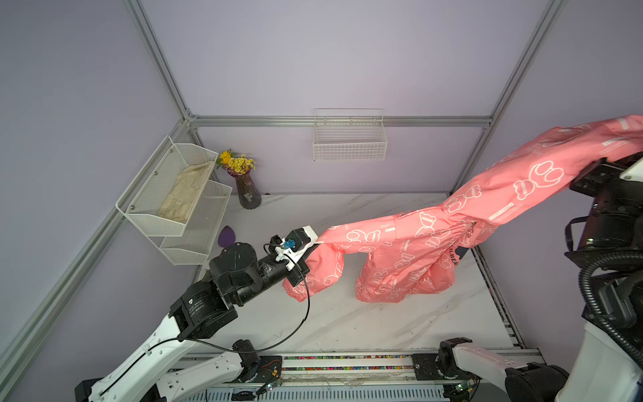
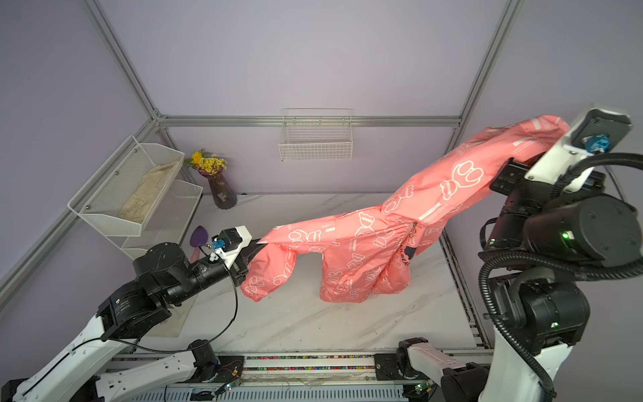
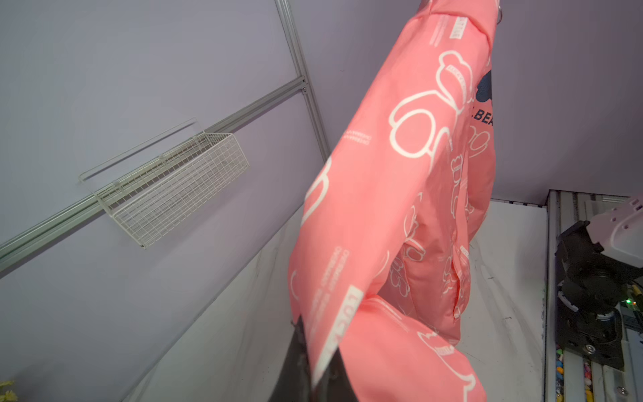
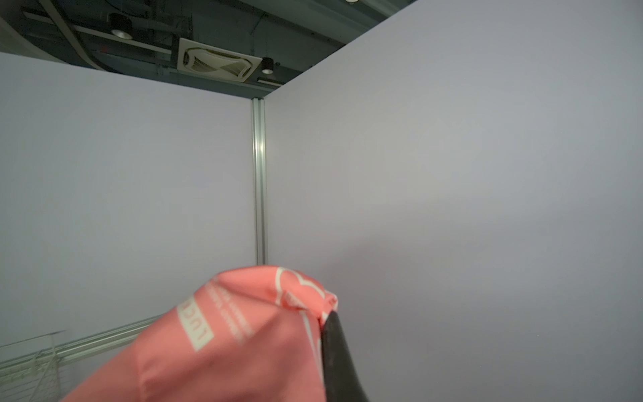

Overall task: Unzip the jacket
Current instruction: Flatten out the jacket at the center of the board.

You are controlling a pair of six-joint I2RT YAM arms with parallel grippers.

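The left gripper should tip downward, lower the fold of the jacket (image 1: pixel 410 243) onto the marble tabletop below and then let go of it, because it hangs stretched above the table.
The coral-pink jacket (image 1: pixel 410 243) (image 2: pixel 362 243) with white bear outlines hangs stretched between my two grippers above the marble table (image 1: pixel 348 323); its hem and one sleeve hang free. The left gripper (image 1: pixel 318 242) (image 2: pixel 261 243) (image 3: pixel 318 351) is shut on a fold of the jacket (image 3: pixel 382 174) at its low left end. High on the right, the right gripper (image 2: pixel 522 163) (image 4: pixel 323 313) is shut on the jacket (image 4: pixel 226 348); its fingers are mostly buried in fabric. The zipper's ring pull (image 2: pixel 414 226) sits near the dark blue logo (image 2: pixel 407 252).
A white wire basket (image 1: pixel 349 139) hangs on the back wall. A mesh shelf (image 1: pixel 153 215) on the left wall holds a beige cloth (image 1: pixel 184 195). A dark vase of yellow flowers (image 1: pixel 247 189) and a purple object (image 1: pixel 227 236) stand at the back left.
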